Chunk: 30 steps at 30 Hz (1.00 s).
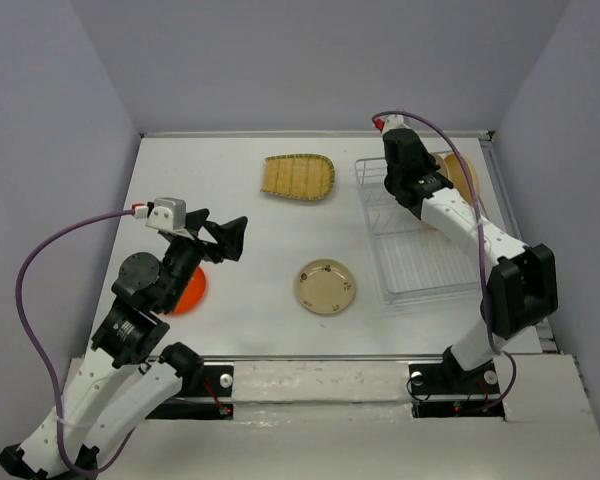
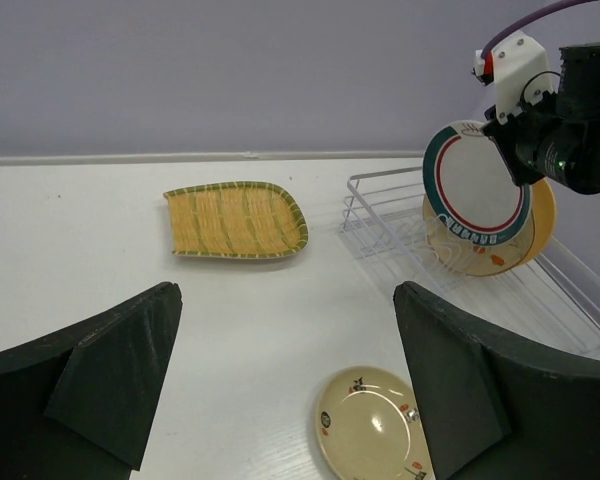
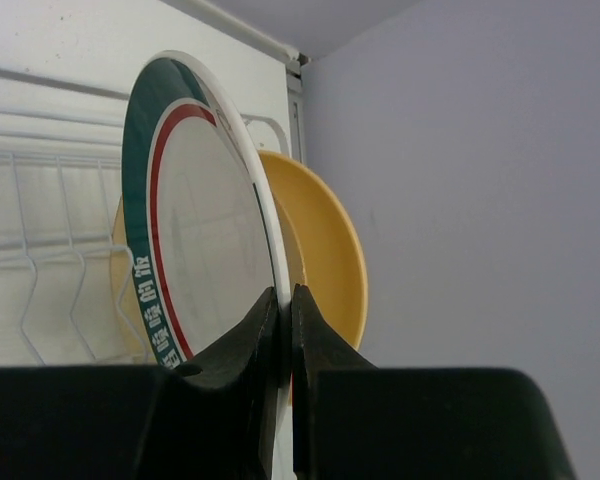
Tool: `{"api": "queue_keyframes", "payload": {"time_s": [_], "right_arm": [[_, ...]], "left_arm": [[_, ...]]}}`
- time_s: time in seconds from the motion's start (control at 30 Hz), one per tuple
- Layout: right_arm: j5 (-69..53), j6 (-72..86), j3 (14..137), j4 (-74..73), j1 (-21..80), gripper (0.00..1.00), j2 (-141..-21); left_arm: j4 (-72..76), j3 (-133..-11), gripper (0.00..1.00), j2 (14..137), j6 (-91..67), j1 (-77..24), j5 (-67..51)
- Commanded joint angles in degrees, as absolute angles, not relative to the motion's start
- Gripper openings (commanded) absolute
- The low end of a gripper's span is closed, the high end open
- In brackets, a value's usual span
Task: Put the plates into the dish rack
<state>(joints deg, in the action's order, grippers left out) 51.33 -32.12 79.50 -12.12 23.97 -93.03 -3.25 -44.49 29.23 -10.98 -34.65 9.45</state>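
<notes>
Next, my right gripper moves toward the standing tan plate, down into the rack beside it, as the white plate still hangs above the rack's wires.
My right gripper [image 3: 285,305] is shut on the rim of the white plate with the teal-red rim [image 3: 205,230]. It holds that plate upright over the far end of the dish rack [image 1: 420,250]. Just behind it a tan plate [image 3: 325,250] stands in the rack. My left gripper [image 2: 288,300] hangs open and empty above the table. The small beige patterned plate [image 2: 372,432] lies below it, and the ribbed yellow-green oblong plate [image 2: 235,218] lies farther back. A small orange plate [image 1: 190,292] is half hidden under my left arm.
The rack [image 2: 480,290] runs along the table's right side, near the right wall. Grey walls close in the back and both sides. My right arm [image 1: 480,240] reaches over the rack's length.
</notes>
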Motion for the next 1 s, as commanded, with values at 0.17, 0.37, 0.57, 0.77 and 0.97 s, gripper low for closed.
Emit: {"api": "queue_keyframes", "payload": {"time_s": [0.17, 0.37, 0.57, 0.77, 0.97], "right_arm": [[46.8, -15.1, 73.7, -13.4, 24.0, 0.07, -89.9], [42.3, -5.3, 73.4, -16.1, 20.3, 0.1, -90.2], [45.3, -1.4, 76.6, -18.6, 19.0, 0.68, -90.7], [35.7, 1.9, 78.6, -20.9, 20.2, 0.76, -83.8], [12.9, 13.2, 74.9, -17.4, 28.2, 0.75, -78.1]], "left_arm": [[-0.4, -44.0, 0.99, 29.2, -10.9, -34.5, 9.1], [-0.4, -44.0, 0.99, 29.4, -11.0, -34.5, 8.8], [-0.4, -43.9, 0.99, 30.1, -10.9, -34.5, 8.8], [-0.4, -44.0, 0.99, 30.5, -10.8, -34.5, 9.1], [-0.4, -44.1, 0.99, 31.2, -10.6, -34.5, 10.6]]}}
